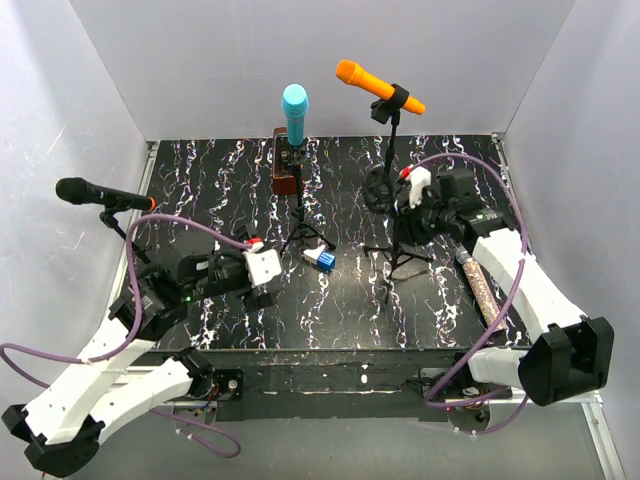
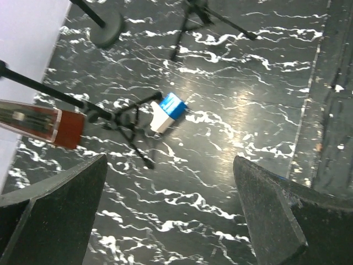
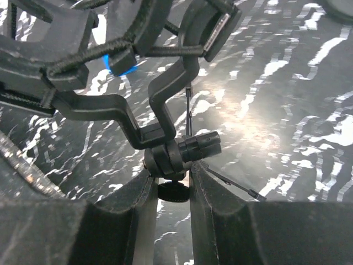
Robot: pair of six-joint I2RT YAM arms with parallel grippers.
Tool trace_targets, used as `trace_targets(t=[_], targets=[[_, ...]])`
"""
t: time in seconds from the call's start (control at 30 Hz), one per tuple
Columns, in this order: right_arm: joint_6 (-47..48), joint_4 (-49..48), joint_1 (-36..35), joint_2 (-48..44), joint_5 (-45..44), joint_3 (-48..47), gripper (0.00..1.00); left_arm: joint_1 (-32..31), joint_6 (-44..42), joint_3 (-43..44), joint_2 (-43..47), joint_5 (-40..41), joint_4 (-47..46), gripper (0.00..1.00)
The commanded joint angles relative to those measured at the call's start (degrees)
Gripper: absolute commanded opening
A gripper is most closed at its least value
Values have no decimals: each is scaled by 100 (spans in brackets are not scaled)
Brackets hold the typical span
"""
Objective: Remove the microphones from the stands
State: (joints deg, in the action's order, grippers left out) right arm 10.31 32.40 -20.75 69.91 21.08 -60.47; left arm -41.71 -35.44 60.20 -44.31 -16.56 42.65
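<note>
The tabletop is bare outward of my right gripper and to its right in the top view, so I will next move the stand with the black shock mount there and let go of its swivel joint [image 3: 168,154].
Three microphones sit in stands: a black one [image 1: 95,193] at the left, a cyan one [image 1: 295,110] upright at the back centre, an orange one [image 1: 378,87] at the back right. A fourth stand carries an empty black shock mount [image 1: 383,187] [image 3: 83,49]. My right gripper [image 1: 408,197] [image 3: 171,176] is shut on that stand's swivel joint [image 3: 168,154], just below the mount. A glittery pink microphone [image 1: 480,285] lies on the table beside the right arm. My left gripper [image 1: 262,268] [image 2: 170,160] is open and empty above the table.
A small blue and white block [image 1: 320,259] [image 2: 168,110] lies by the cyan microphone's tripod legs [image 2: 129,124]. A brown box [image 1: 287,165] [image 2: 55,127] stands behind that tripod. White walls enclose the black marbled table [image 1: 330,300] on three sides.
</note>
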Motion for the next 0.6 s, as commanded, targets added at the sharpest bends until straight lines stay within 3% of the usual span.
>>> trace_targets(t=[0.0,0.2,0.33,0.47,0.57], targets=[[226,-277,746,259,-236,-589,10,110,933,-649,370,-348,-538,98],[183,-1542,1687,567,-227,-518,7,681,1215,-1081,-14,-252,-916,98],[-20,-2122,2223,927,-60,-633,7,1139,1847,-1054,-384,83,-1206,98],[-195,-2669,2488,1331,-69,-597,8,1393,1847,-1099,-429,-304,-1338,98],[-380,-2713,2515,1543,124,-721,12,1587,1900,-923,-551,255,-1417,98]])
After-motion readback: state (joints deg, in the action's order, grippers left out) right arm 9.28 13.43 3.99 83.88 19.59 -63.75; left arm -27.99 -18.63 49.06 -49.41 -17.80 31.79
